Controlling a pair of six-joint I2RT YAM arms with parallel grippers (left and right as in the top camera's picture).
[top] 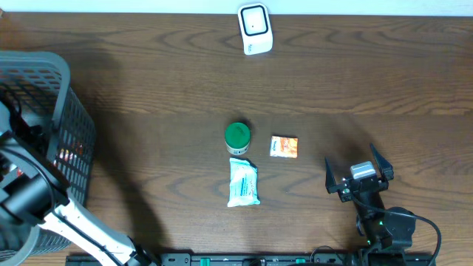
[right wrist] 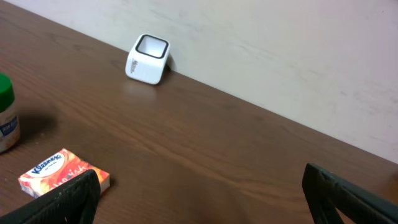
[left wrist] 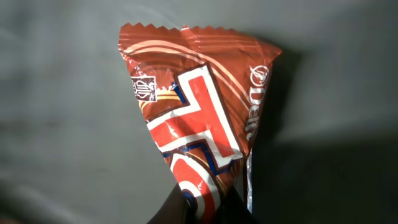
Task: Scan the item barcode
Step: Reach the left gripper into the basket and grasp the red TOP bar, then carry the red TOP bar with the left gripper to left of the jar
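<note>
Next, my left gripper will lift over the basket rim, to the right in the overhead view, then lower and release on bare tabletop beside the green-lidded bottle.
A red snack packet [left wrist: 199, 106] with white and blue lettering and a zigzag top edge fills the left wrist view. My left gripper [left wrist: 208, 206] is shut on its lower corner, and the dark fingers pinch the wrapper. No barcode shows on the side facing the camera. The white scanner [top: 255, 28] stands at the far table edge and shows in the right wrist view as a white scanner [right wrist: 148, 59] by the wall. My right gripper [top: 360, 171] rests open at the front right with nothing between its fingers [right wrist: 65, 199].
A grey mesh basket [top: 70, 140] stands at the left, with my left arm [top: 29, 192] reaching into it. A green-lidded bottle [top: 237, 137], an orange tissue box [top: 284, 146] and a white-blue wipes pack [top: 243, 182] lie mid-table.
</note>
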